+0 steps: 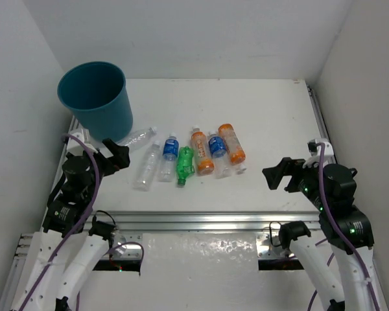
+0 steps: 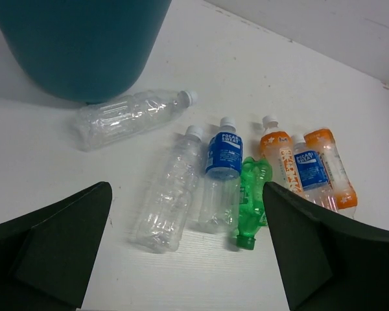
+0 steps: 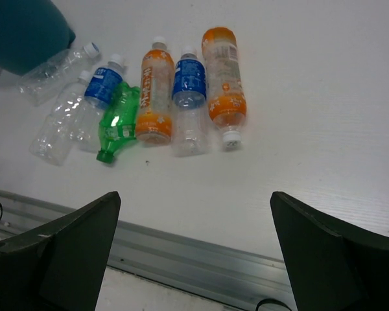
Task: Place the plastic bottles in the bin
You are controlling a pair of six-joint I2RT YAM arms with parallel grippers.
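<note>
My right gripper moves outward next, to the left in the top view, and down onto the orange bottle's part by the cap (image 1: 237, 157) (image 3: 227, 105), since that bottle lies nearest.
Seven plastic bottles lie in a row mid-table: a clear one (image 1: 137, 138) by the bin, a clear one (image 1: 148, 167), a blue-labelled one (image 1: 170, 155), a green one (image 1: 185, 165), an orange one (image 1: 201, 152), a blue-labelled one (image 1: 218, 152) and an orange one (image 1: 232, 144). The teal bin (image 1: 94, 97) stands upright at the far left. My left gripper (image 1: 115, 155) is open and empty, left of the row and just in front of the bin. My right gripper (image 1: 279, 175) is open and empty, right of the row. The left wrist view shows the bin (image 2: 78, 39) and the clear bottle (image 2: 172, 188) between my open jaws.
A metal rail (image 1: 201, 220) runs along the table's near edge. White walls close in the left, back and right sides. In the right wrist view the rail (image 3: 194, 259) lies below my open gripper (image 3: 194, 197), with the bottles beyond it.
</note>
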